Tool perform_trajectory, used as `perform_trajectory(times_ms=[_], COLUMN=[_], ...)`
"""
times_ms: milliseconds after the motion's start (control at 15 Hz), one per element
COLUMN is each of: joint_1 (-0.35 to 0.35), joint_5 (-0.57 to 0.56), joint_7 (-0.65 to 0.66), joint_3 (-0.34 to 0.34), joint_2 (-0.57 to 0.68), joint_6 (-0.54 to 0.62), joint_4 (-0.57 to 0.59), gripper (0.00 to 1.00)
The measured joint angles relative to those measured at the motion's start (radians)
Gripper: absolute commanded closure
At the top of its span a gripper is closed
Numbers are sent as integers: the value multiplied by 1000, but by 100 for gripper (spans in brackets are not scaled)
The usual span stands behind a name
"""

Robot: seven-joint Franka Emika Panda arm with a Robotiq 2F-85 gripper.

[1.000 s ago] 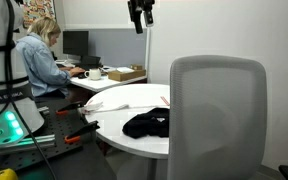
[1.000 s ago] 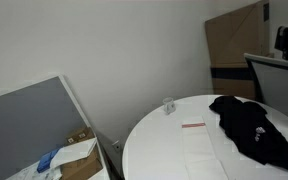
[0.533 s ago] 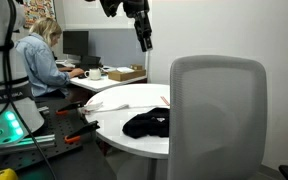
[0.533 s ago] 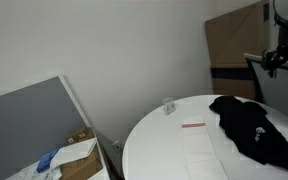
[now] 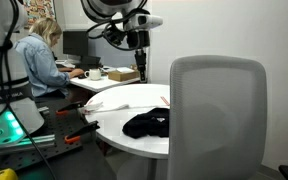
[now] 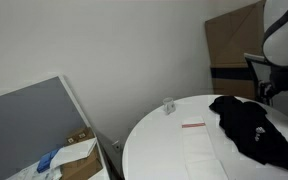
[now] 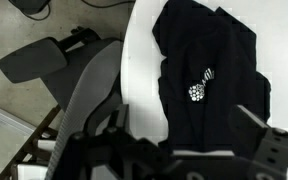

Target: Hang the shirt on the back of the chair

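Note:
The cloth is far below my gripper's empty fingers, so I will lower my open gripper from high above the table onto the shirt's peak (image 5: 141, 121) (image 7: 180, 92) beside the white print.
A black shirt (image 5: 147, 124) with a small white print lies crumpled on the round white table (image 5: 119, 100). It also shows in an exterior view (image 6: 252, 128) and in the wrist view (image 7: 209, 70). The grey chair (image 5: 219, 110) stands at the table edge beside the shirt, and its back and armrest show in the wrist view (image 7: 89, 90). My gripper (image 5: 141, 70) hangs high above the table, pointing down. In the wrist view the gripper (image 7: 184, 135) is open and empty, with the shirt far below between its fingers.
A person (image 5: 39, 60) sits at a desk behind the table, near a cardboard box (image 5: 124, 73). Tools (image 5: 74, 135) lie on a low bench. A small clear cup (image 6: 169, 104) and a paper sheet (image 6: 196, 140) are on the table. A cardboard panel (image 6: 234, 40) leans against the wall.
The arm has swung down from the top of the view and lowered the gripper towards the table. The shirt and the chair have not moved.

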Motion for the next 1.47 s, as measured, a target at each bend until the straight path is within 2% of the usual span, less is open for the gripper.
perform_trajectory(times_ms=[133, 400, 600, 933, 1400, 1467], joint_1=[0, 2, 0, -1, 9, 12], joint_5=[-85, -313, -424, -535, -677, -693], joint_7=[99, 386, 536, 681, 829, 845], joint_3=[18, 28, 25, 24, 12, 10], joint_2=[62, 134, 193, 348, 561, 589], joint_6=[32, 84, 97, 140, 148, 148], joint_4=[1, 4, 5, 48, 197, 217], gripper=[0, 0, 0, 0, 0, 25])
